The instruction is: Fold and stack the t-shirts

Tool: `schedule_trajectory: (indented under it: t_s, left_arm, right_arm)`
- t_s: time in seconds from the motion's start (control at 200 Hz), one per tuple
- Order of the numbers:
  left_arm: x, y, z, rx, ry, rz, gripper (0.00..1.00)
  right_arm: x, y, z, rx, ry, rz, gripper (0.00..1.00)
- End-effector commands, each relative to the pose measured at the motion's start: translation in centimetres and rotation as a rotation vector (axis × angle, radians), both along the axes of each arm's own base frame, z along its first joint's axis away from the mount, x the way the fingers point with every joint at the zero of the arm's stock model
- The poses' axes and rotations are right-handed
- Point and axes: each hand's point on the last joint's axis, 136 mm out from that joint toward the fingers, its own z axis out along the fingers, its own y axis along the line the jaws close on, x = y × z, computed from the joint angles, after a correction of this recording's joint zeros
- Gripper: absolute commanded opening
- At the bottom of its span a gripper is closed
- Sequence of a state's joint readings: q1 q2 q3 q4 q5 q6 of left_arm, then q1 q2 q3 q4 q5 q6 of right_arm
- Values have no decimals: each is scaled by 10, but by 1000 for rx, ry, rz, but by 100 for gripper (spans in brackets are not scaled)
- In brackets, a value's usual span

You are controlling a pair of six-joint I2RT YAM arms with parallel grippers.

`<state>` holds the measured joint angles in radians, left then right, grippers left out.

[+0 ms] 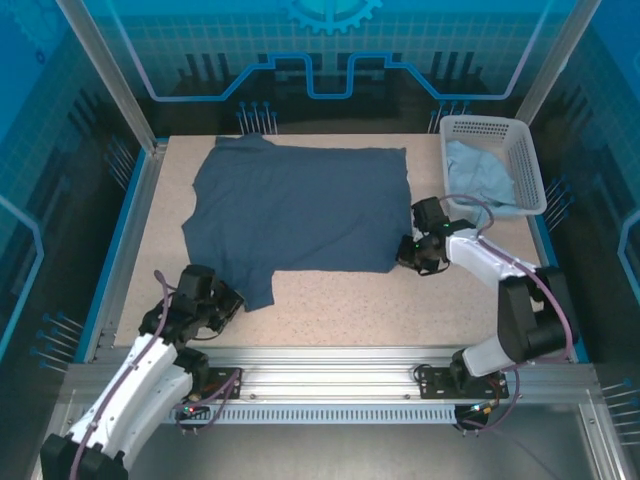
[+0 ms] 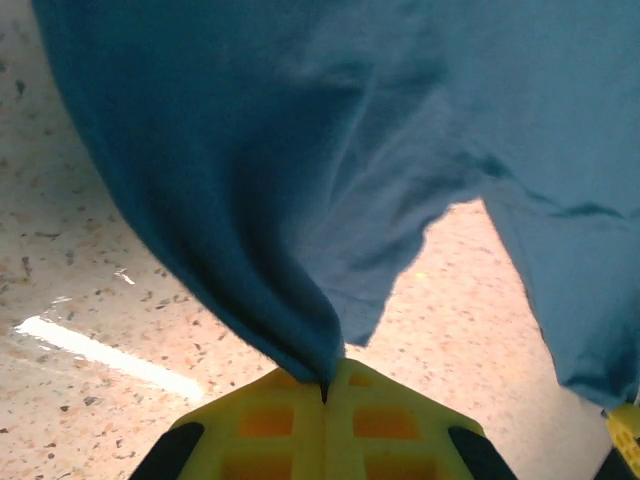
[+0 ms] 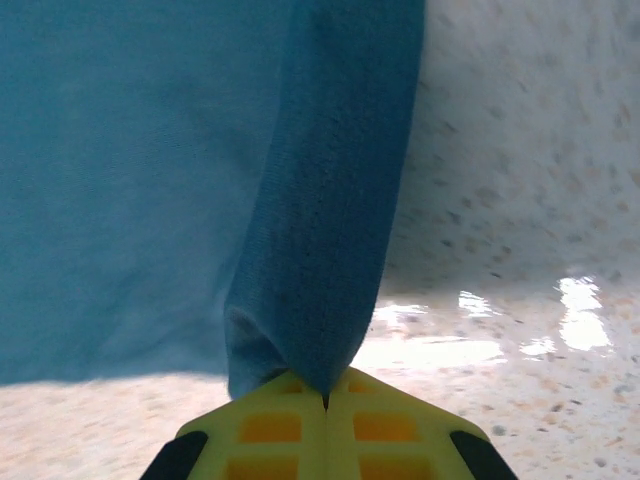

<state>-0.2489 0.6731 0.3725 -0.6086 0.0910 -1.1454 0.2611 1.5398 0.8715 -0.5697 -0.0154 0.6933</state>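
Observation:
Next, my right gripper moves down and back, then releases the t-shirt's corner on the tabletop, since the t-shirt's edge is rolled.
A large dark slate-blue t-shirt lies spread flat across the middle of the table. My left gripper is shut on its near-left sleeve; in the left wrist view the cloth rises from between the yellow fingers, pinched at the left gripper. My right gripper is shut on the shirt's near-right corner; a rolled fold of cloth is pinched at the right gripper. A pale blue t-shirt lies crumpled in the white basket.
The white lattice basket stands at the far right corner of the speckled tabletop. A blue rail borders the table on the left. Bare table runs along the near edge between the two arms.

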Motion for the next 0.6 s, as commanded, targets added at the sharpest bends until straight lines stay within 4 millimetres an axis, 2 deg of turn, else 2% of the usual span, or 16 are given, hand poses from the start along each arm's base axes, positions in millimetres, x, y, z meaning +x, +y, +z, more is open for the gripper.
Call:
schedule_trajectory:
  t_s: [0.0, 0.135, 0.355, 0.445, 0.595]
  left_arm:
    - [10, -9, 7, -26, 10, 5, 0]
    - [17, -21, 13, -44, 9, -13, 0]
    - [10, -45, 16, -57, 3, -101, 0]
    - [-3, -34, 15, -13, 36, -80, 0]
    - [-27, -3, 20, 91, 80, -7, 0]
  right_arm:
    - [-23, -23, -15, -125, 102, -72, 0]
    - [-40, -47, -13, -234, 120, -106, 0]
    - [-49, -64, -13, -263, 129, -140, 0]
    - [-47, -66, -13, -257, 124, -142, 0]
    - [-45, -69, -13, -272, 136, -140, 0]
